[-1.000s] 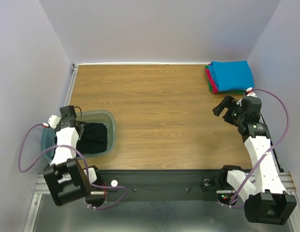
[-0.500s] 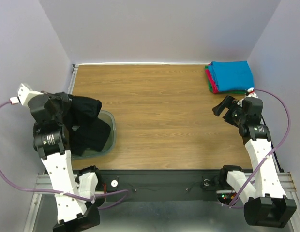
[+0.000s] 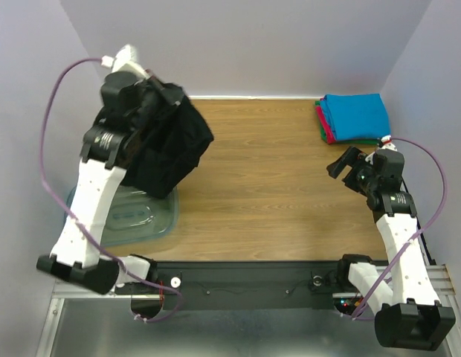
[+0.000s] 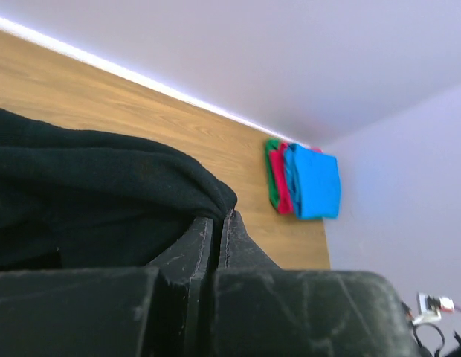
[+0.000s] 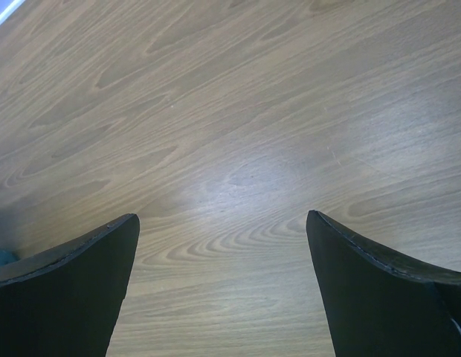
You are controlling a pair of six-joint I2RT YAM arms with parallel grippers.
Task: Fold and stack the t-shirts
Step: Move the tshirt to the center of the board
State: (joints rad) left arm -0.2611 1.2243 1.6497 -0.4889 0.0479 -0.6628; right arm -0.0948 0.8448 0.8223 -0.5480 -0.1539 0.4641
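The black t-shirt [image 3: 167,149] will next swing to the right in the top view with my left gripper, over the clear bare wood there, toward the stack, and my gripper will release it.
My left gripper [image 3: 152,93] is raised high over the table's left side and shut on the black t-shirt [image 3: 167,149], which hangs bunched below it. In the left wrist view the cloth [image 4: 104,186] is pinched between the closed fingers [image 4: 216,245]. A folded stack with the blue t-shirt [image 3: 357,117] on top and red-pink and green ones under it lies at the far right corner; it also shows in the left wrist view [image 4: 308,182]. My right gripper [image 3: 342,163] is open and empty, low over bare wood [image 5: 223,178] near the stack.
The translucent blue-green tub [image 3: 130,216] stands at the table's near left, under my left arm, with no cloth in it. Grey walls close the table on the left, far and right sides.
My left arm has lifted the black t-shirt out of the tub and carried it up and toward the far side. The right arm has not moved.
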